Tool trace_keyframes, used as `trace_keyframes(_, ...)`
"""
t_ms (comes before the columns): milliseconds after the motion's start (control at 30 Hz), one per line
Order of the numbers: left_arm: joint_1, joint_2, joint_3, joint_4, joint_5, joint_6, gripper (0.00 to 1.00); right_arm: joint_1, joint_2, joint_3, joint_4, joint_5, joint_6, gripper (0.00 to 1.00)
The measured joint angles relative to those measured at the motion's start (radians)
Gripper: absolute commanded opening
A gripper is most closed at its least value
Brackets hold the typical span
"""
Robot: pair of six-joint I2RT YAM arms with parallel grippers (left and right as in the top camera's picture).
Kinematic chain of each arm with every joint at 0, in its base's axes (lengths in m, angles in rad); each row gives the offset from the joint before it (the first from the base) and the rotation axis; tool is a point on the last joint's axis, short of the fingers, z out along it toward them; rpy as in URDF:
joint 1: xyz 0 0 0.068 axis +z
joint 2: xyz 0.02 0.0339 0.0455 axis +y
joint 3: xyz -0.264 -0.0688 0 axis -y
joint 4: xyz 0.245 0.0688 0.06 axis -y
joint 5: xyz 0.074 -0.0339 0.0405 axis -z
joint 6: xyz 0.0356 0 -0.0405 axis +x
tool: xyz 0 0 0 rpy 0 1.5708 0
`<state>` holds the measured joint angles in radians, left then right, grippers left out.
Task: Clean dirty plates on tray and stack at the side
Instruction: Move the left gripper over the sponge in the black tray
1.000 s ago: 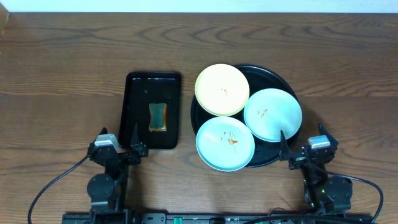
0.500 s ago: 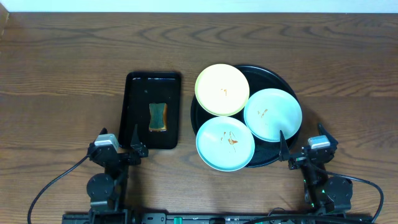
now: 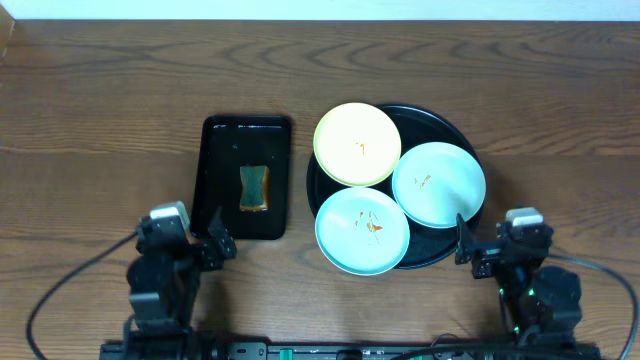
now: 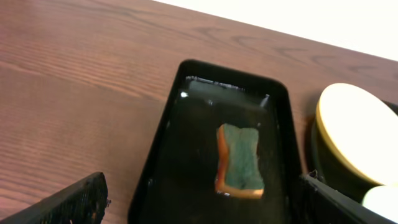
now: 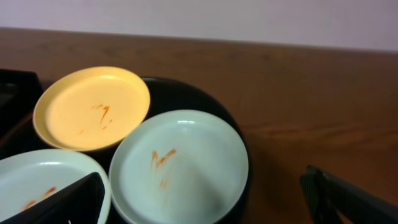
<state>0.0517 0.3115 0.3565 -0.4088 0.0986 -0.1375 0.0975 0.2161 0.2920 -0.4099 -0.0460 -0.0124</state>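
Observation:
The narrow sponge fits between the gripper's fingers. The sponge's middle (image 3: pixel 254 188) (image 4: pixel 241 158) lies outward of my left gripper and below it, so my left gripper should move outward and down over it next.
The round black tray (image 3: pixel 455 125) holds three plates. A pale yellow plate (image 3: pixel 357 145) lies at its back left, one pale blue plate (image 3: pixel 438 184) at its right and another blue plate (image 3: pixel 362 230) at its front. All three carry orange smears. My right gripper (image 3: pixel 497 245) stands open near the table's front edge, just right of the tray. In the right wrist view the right gripper (image 5: pixel 202 196) looks over the right blue plate (image 5: pixel 186 165). My left gripper (image 3: pixel 190 240) is open and empty, in front of the rectangular tray's near end.
A smaller rectangular black tray (image 3: pixel 215 180) left of the round one holds a green and orange sponge (image 3: pixel 254 188) in shallow liquid. The sponge (image 4: pixel 239 158) lies ahead of my left gripper (image 4: pixel 202 202). Bare wooden table (image 3: pixel 100 120) surrounds both trays.
Both wrists have shifted slightly near the front edge and seem a little higher. The plates and the sponge have not moved. Both grippers stay open.

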Motion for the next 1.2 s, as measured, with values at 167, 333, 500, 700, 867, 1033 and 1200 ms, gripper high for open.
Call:
trace_keyframes(167, 0.0, 0.197, 0.195, -0.1, 0.002, -0.019, 0.96, 0.0, 0.205, 0.175, -0.129, 0.003, 0.024, 0.99)
trace_keyframes(333, 0.0, 0.426, 0.412, -0.232, 0.023, -0.024, 0.96, 0.0, 0.443, 0.353, -0.258, 0.002, 0.032, 0.99)
trace_keyframes(500, 0.0, 0.635, 0.629, -0.424, 0.035, -0.027, 0.96, 0.0, 0.665, 0.551, -0.431, 0.003, 0.032, 0.99)
trace_keyframes(700, 0.0, 0.779, 0.74, -0.546, 0.04, -0.027, 0.96, 0.0, 0.774, 0.673, -0.469, -0.019, 0.028, 0.99)
trace_keyframes(867, 0.0, 0.824, 0.74, -0.555, 0.045, -0.069, 0.96, 0.0, 0.779, 0.674, -0.467, -0.033, 0.027, 0.99)
trace_keyframes(1033, 0.0, 0.839, 0.74, -0.407, 0.05, -0.133, 0.95, 0.0, 0.779, 0.674, -0.465, -0.037, 0.027, 0.99)
trace_keyframes(1200, -0.011, 0.866, 0.742, -0.21, 0.049, -0.155, 0.88, 0.0, 0.779, 0.674, -0.465, -0.04, 0.027, 0.99)
